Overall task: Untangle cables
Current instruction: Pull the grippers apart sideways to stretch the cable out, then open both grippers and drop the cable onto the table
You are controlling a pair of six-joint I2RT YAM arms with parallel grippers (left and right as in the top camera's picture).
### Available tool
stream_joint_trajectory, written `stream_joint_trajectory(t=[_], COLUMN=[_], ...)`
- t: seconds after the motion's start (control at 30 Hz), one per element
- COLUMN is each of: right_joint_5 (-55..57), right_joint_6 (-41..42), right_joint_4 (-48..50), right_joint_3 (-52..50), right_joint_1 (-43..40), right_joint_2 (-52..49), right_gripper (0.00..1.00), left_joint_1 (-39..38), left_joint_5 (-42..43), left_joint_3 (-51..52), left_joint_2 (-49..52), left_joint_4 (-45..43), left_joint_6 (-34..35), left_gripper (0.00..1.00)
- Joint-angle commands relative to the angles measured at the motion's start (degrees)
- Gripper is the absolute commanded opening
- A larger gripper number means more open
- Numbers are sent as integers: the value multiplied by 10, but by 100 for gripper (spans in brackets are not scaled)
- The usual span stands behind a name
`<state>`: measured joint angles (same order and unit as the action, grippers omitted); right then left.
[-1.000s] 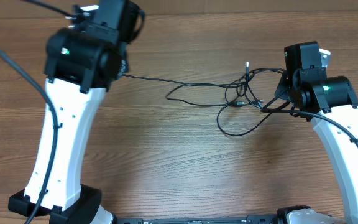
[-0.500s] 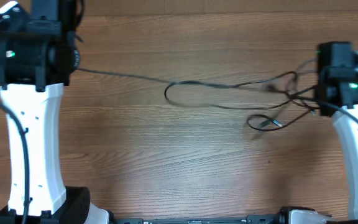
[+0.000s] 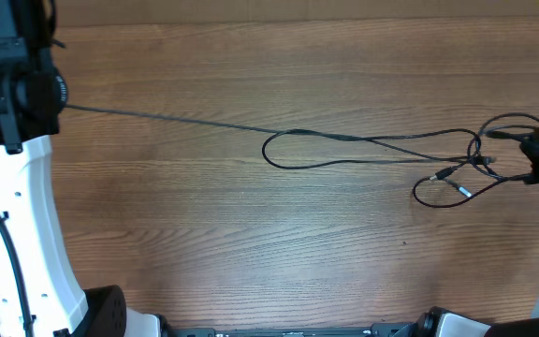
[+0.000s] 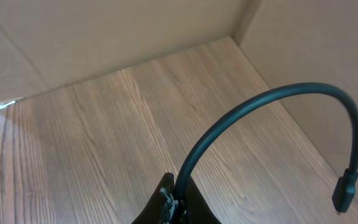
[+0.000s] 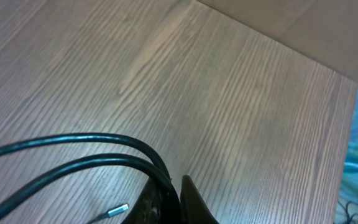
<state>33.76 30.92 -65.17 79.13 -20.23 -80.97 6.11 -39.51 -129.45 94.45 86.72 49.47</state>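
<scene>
The robot's left gripper will next carry the cable of the long flat loop to the right in the overhead view, over the open tabletop beside that loop, because the cable is already pulled out between the two grippers and should next be dropped onto the table.
The thin black cables (image 3: 363, 140) stretch across the wooden table from far left to far right, with a long flat loop in the middle and a small knot of loops and plug ends (image 3: 457, 178) near the right. My left gripper (image 4: 178, 198) is shut on one cable (image 4: 260, 109), whose free end arcs up to a plug (image 4: 345, 190). My right gripper (image 5: 178, 196) is shut on two cable strands (image 5: 92, 152); a silver plug tip (image 5: 118, 211) lies beside it. In the overhead view both grippers are hidden under the arms at the edges.
Cardboard walls (image 4: 104, 31) border the table at the back and side in the left wrist view. A cardboard wall (image 5: 303, 25) also stands behind the table in the right wrist view. The arm bases sit at the front edge (image 3: 110, 314).
Both arms have moved outward, left arm left and right arm right. The cable between them has been pulled out longer and straighter, and the tangle has shifted right and shrunk.
</scene>
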Motion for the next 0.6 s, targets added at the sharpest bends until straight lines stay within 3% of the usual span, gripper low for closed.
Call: stream_joint_trajectory(t=[0.0, 0.2, 0.3, 0.37, 0.5, 0.57], right_joint_5=[6, 5, -75, -217, -735, -902], right_joint_6=[8, 17, 19, -34, -323, -390], right_joint_4=[7, 7, 20, 47, 104, 104], right_joint_3=[15, 15, 15, 15, 15, 15], right_joint_1=[-24, -42, -45, -43, -13, 12], right_joint_2=[3, 3, 3, 3, 3, 3], right_gripper=[4, 4, 4, 4, 4, 4], left_joint_1=[36, 64, 69, 66, 49, 33], left_joint_5=[-29, -18, 80, 163, 364, 417], left_joint_3=[-2, -2, -2, -2, -1, -2], left_joint_2=[-16, -17, -17, -16, -14, -12], left_joint_4=[-5, -6, -16, -24, -58, -69], left_joint_6=[35, 65, 61, 37, -66, -111], left_gripper=[4, 4, 4, 4, 4, 4])
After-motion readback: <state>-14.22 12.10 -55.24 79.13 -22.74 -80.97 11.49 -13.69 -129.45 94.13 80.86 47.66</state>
